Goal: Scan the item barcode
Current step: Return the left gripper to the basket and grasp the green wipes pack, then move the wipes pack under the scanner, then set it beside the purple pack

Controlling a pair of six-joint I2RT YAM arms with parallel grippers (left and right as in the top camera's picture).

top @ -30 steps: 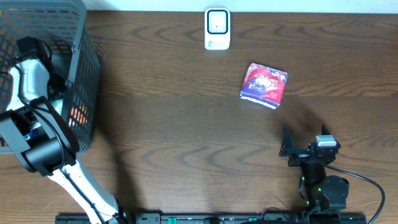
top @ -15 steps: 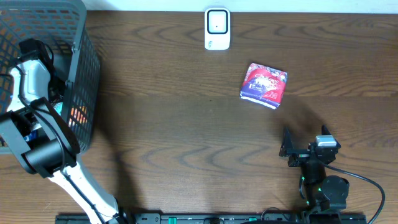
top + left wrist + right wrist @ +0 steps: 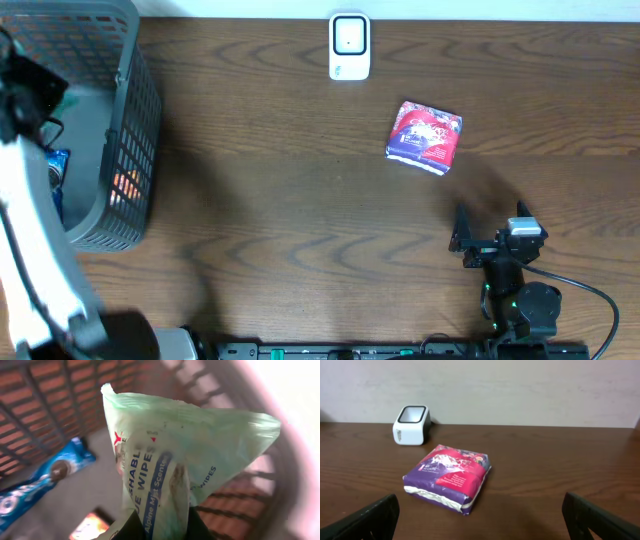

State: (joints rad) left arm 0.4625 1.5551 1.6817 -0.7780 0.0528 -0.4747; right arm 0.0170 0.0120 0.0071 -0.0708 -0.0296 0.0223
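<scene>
The robot's left gripper will next rise from the basket (image 3: 130, 120), cross toward the scanner, go down and let go of the wipes on the tabletop (image 3: 373, 133) beside the purple pack, since bare wood shows there.
My left gripper (image 3: 160, 527) is shut on a pale green pack of flushable wipes (image 3: 185, 455), which fills the left wrist view and hangs over the inside of the grey basket (image 3: 50, 400). From overhead the left arm is a blur at the far left edge, with the gripper (image 3: 35, 92) above the basket (image 3: 130, 120). The white barcode scanner (image 3: 349, 46) stands at the table's back middle, also in the right wrist view (image 3: 411, 425). My right gripper (image 3: 490, 215) rests open near the front right, nothing between its fingers (image 3: 370, 520).
A purple and red pack (image 3: 424, 136) lies on the table between the scanner and my right gripper, seen close (image 3: 448, 477). A blue cookie packet (image 3: 40, 485) and an orange item (image 3: 92, 527) lie in the basket. The table is dark wood.
The left gripper closed on the wipes pack inside the basket and has lifted up and left, blurring from overhead. The right arm has not moved.
</scene>
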